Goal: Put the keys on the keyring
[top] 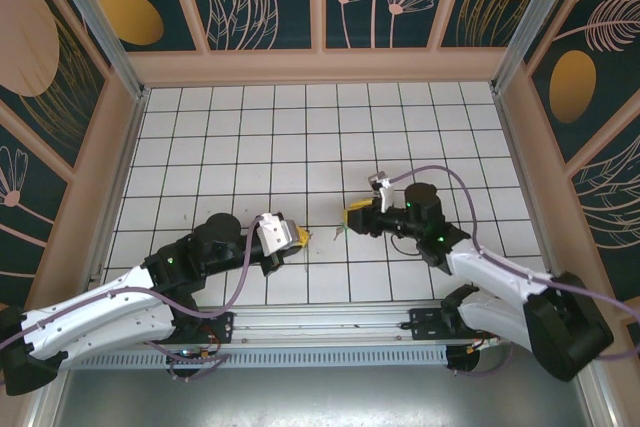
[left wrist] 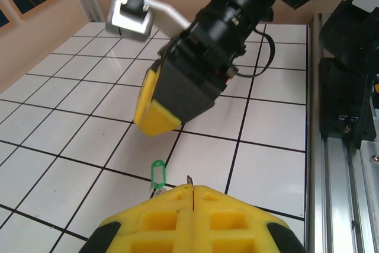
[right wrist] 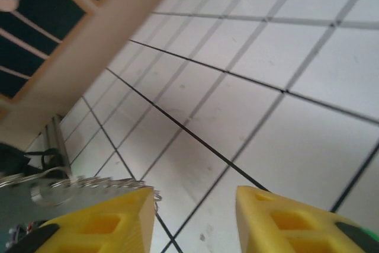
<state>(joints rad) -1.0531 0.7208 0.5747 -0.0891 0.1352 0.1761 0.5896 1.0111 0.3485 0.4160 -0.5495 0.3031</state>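
The left gripper tilts its fingertips downward and lowers the keyring onto the tiles below, short of the key [top: 339, 231], next. It releases the small ring there, since the tiles are bare.
The key [left wrist: 157, 173], a tiny bright-green tag with a pale silvery end, lies on the white tiles; in the top view the key [top: 339, 231] sits between the two grippers. My left gripper [left wrist: 192, 189] is shut just short of it, and a thin metal sliver [left wrist: 189, 180] pokes out between its yellow jaws. I cannot tell what the sliver belongs to. My right gripper [right wrist: 192, 197] hangs open over bare tiles, a little beyond the key. Something flat and grey with small silvery coils along its edge, shows beside the right gripper's left finger [right wrist: 103, 220].
White tiled floor [top: 300, 137] with dark grid lines, walled in by tan boards [top: 320, 67] at the back and sides. A metal rail [top: 330, 332] runs along the near edge by the arm bases. The right arm's black body [left wrist: 231, 22] looms above the key.
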